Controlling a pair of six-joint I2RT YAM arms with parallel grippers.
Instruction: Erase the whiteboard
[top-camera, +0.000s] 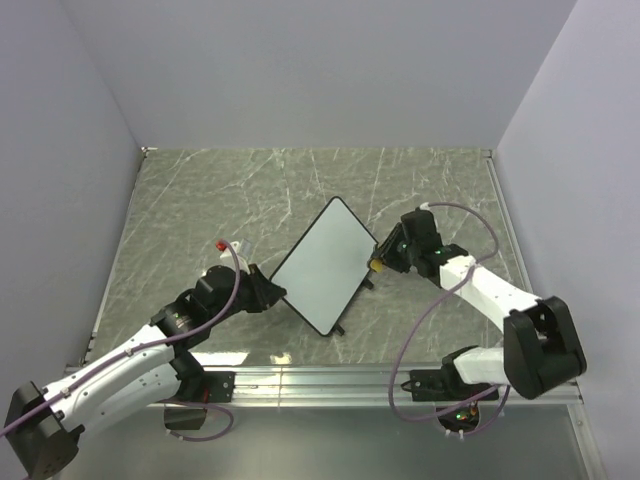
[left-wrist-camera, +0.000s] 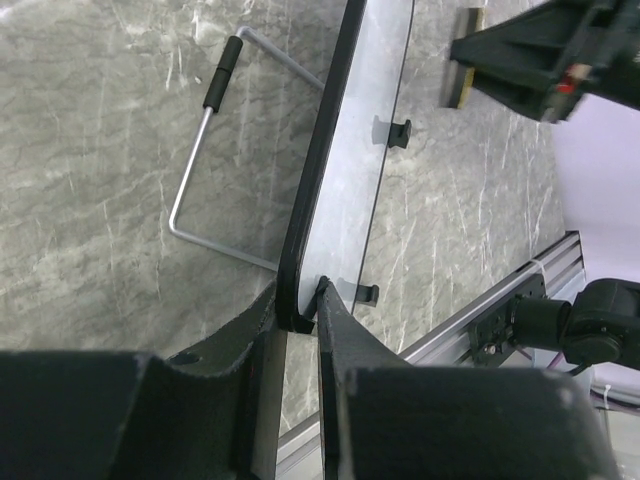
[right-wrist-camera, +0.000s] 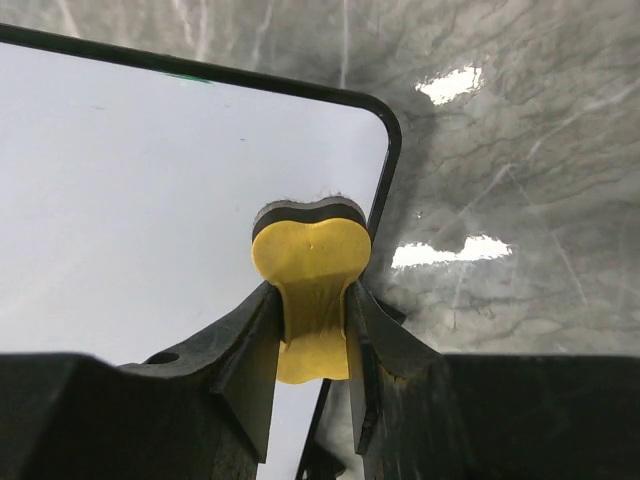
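Note:
Next, my right gripper goes down and to the right in the top view to release the eraser (right-wrist-camera: 310, 270), as bare marble lies below the gripper on that side.
The whiteboard (top-camera: 322, 264), white with a thin black frame, stands tilted mid-table and shows no scribbles. My left gripper (top-camera: 272, 295) is shut on its left corner; the left wrist view shows both fingers pinching the black frame (left-wrist-camera: 300, 300) edge-on. My right gripper (top-camera: 380, 260) is shut on the yellow bone-shaped eraser (right-wrist-camera: 310, 270), whose dark felt edge is held just clear of the board, near its right corner (right-wrist-camera: 385, 120). The eraser also shows in the left wrist view (left-wrist-camera: 463, 55), just off the board's far edge.
A bent wire stand with a black grip (left-wrist-camera: 205, 130) lies on the marble table behind the board. An aluminium rail (top-camera: 330, 378) runs along the near edge. Grey walls close in the table on three sides.

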